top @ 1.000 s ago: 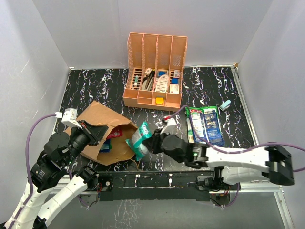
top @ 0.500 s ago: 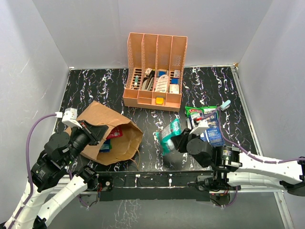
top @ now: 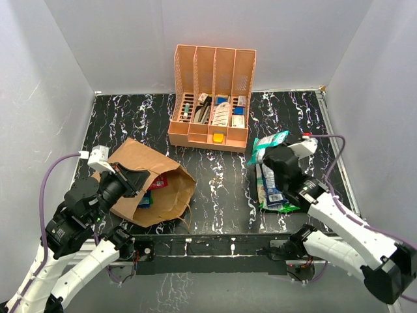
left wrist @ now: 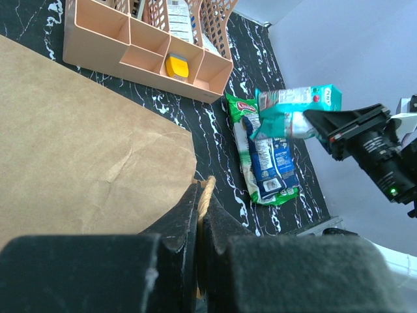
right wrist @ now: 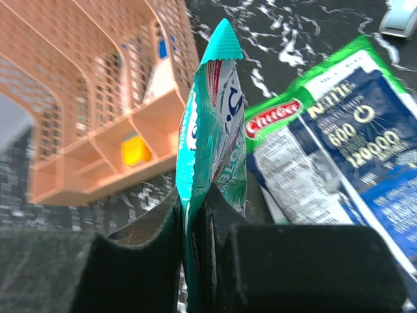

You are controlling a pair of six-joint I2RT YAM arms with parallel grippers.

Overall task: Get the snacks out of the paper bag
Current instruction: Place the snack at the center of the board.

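Observation:
Next, my right gripper moves the teal packet, high over the flat packets' far end, back and down over the green and blue packets (top: 272, 189) (right wrist: 346, 155).
The brown paper bag (top: 140, 171) lies on its side at the left, mouth facing right. My left gripper (top: 139, 178) is shut on the bag's twisted cord handle (left wrist: 208, 187) at the mouth's edge. Inside the mouth show a red packet (top: 158, 182) and a blue one (top: 144, 201). My right gripper (top: 263, 155) is shut on a teal snack packet (top: 270, 142), held upright above the table at the right. Below it a green packet (top: 281, 206) and a blue packet (right wrist: 365, 156) lie flat, overlapping. In the right wrist view the teal packet (right wrist: 212, 111) stands edge-on between the fingers.
An orange slotted organiser (top: 210, 98) with small stationery stands at the back centre, close to the teal packet. A small pale-blue item (right wrist: 399, 19) lies beyond the flat packets. Grey walls enclose the black marbled table (top: 215, 176) on three sides.
My right arm has swung right with the teal packet, from beside the bag's mouth to above the flat packets. The left gripper and bag have stayed put.

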